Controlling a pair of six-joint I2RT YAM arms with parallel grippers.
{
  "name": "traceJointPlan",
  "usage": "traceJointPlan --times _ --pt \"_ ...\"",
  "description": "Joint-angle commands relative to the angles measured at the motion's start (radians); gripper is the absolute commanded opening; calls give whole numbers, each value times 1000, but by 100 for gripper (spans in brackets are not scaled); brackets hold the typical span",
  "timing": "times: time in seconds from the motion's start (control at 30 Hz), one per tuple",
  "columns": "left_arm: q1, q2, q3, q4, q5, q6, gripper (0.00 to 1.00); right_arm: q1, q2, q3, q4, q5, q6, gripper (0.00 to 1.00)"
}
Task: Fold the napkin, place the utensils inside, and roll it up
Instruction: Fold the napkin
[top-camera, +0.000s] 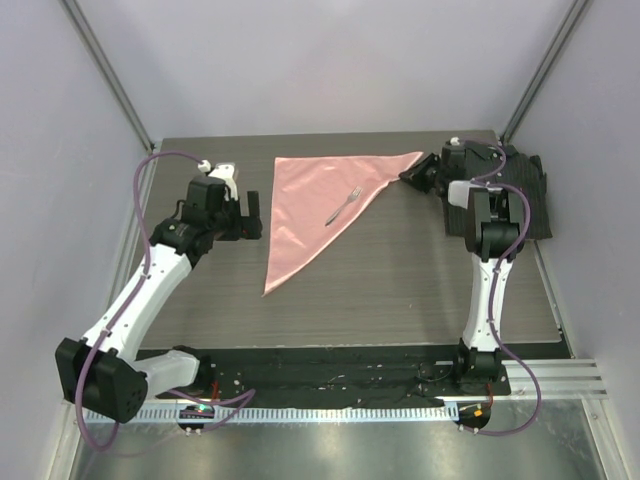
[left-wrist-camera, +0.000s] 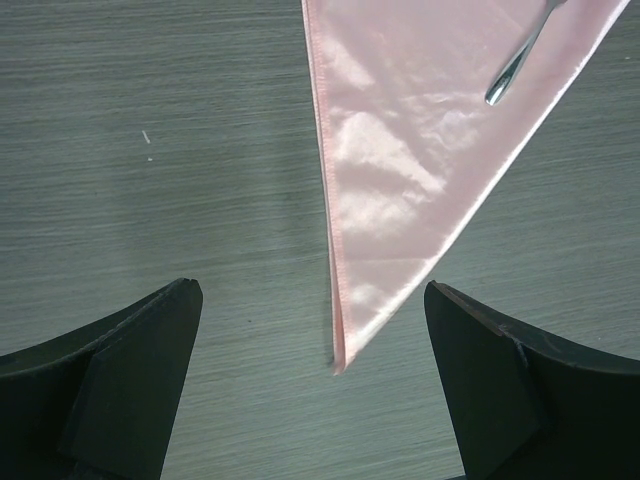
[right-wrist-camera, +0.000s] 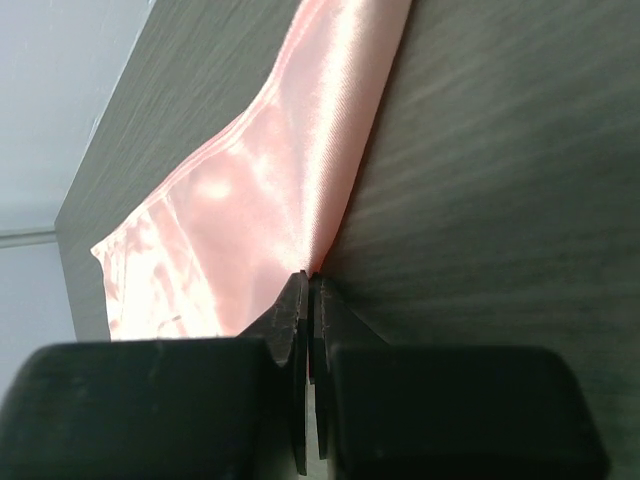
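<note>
The napkin's long diagonal edge is slanted, so my right gripper should next drag the napkin's far corner back onto the bare tabletop closer to my base and let go of it.
The salmon-pink napkin (top-camera: 320, 200) lies on the table folded into a triangle, its long point toward the near left. A small silver fork (top-camera: 343, 205) lies on it near the diagonal edge; its handle shows in the left wrist view (left-wrist-camera: 515, 62). My right gripper (top-camera: 412, 174) is shut on the napkin's far right corner (right-wrist-camera: 315, 262). My left gripper (top-camera: 255, 215) is open and empty, left of the napkin; in its wrist view the napkin's near point (left-wrist-camera: 340, 362) lies between the fingers (left-wrist-camera: 150, 350), untouched.
A dark pinstriped folded shirt (top-camera: 530, 195) lies at the far right, partly under the right arm. Grey walls close in the table (top-camera: 400, 290) on three sides.
</note>
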Motion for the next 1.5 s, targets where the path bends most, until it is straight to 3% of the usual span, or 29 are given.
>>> traceJointPlan --times 0.0,0.6,0.87,0.97,1.03,1.23,1.47 --pt "5 -35 5 18 -6 17 100 30 -92 -169 -19 66 12 1" --pt "5 -111 -8 39 25 3 100 144 -539 -855 90 239 23 1" --pt "5 -139 -19 54 43 -3 100 147 -731 -1044 58 262 0 1" --pt "5 -139 -21 55 54 -5 100 147 -786 -1036 -7 265 -13 20" --pt "5 -139 -21 55 57 -5 100 144 -826 -1027 -72 275 -23 42" --pt "5 -145 -22 58 65 -8 100 98 -990 -1021 -211 360 -86 57" --pt "5 -154 -25 64 63 -8 100 -48 -1013 -1064 -193 313 -73 56"
